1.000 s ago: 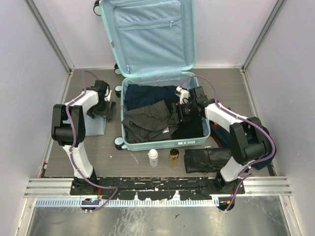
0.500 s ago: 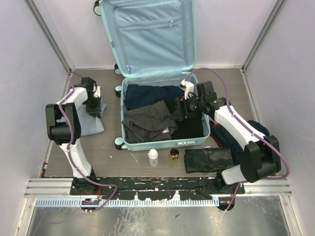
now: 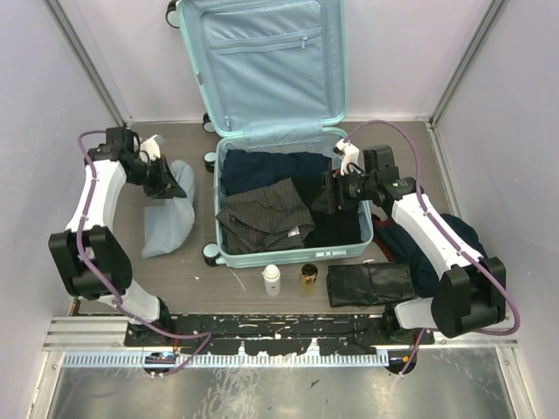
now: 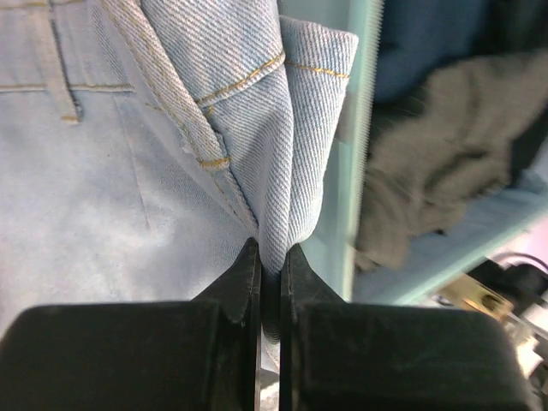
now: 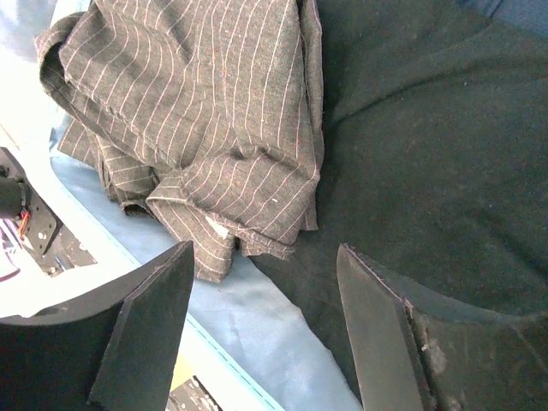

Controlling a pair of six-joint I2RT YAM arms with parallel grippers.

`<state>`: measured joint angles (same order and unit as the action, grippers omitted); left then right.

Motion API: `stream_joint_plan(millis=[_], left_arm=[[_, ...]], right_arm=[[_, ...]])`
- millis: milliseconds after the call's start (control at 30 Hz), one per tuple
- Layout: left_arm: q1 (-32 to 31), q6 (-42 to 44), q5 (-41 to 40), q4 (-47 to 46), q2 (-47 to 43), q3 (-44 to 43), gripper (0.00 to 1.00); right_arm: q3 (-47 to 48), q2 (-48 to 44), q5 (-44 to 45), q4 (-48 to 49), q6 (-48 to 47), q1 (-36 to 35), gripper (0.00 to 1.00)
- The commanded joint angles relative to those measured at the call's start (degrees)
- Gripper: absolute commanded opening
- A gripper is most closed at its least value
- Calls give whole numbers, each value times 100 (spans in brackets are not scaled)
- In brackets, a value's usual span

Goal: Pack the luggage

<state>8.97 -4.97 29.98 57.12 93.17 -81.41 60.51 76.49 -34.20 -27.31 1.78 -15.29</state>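
My left gripper should next move the unpacked jeans over the luggage's side and release them on top of the pinstriped garment, which is to its right in the top view.
The luggage lies open on the table, its lid propped upright at the back. Inside lie a navy garment, a grey pinstriped garment and a black garment. Left of it, my left gripper is shut on a fold of light blue jeans, which hang from it down to the table. In the left wrist view the denim is pinched between the jaws, beside the luggage wall. My right gripper hovers open over the black garment, with nothing between its fingers.
In front of the luggage stand a white bottle and a gold jar with a dark lid. A black folded item and a dark blue garment lie at the right. Enclosure walls close in on both sides.
My left gripper has shut on the jeans and pulled them up and to the back left. The right gripper has drawn back a little toward the suitcase's right wall.
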Motion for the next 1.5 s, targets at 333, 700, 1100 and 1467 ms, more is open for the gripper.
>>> stream_joint_plan(millis=[333,700,1100,1467], left_arm=[[-966,-1676,2242,-464,-1219,-240,0],[-2893,-1975,661,-605,-863,-1052,0],[-4377,-2341,-498,-1909,39,-1024,0],[-4760,-2603,-759,-2558,1067,-1154,0]], right_arm=[[19,-391,-35,-60,15,46,72],[4,-554,56,-336,-162,208,73],[-38,-819,142,-639,-334,436,75],[-150,-1023,200,-805,-465,537,76]])
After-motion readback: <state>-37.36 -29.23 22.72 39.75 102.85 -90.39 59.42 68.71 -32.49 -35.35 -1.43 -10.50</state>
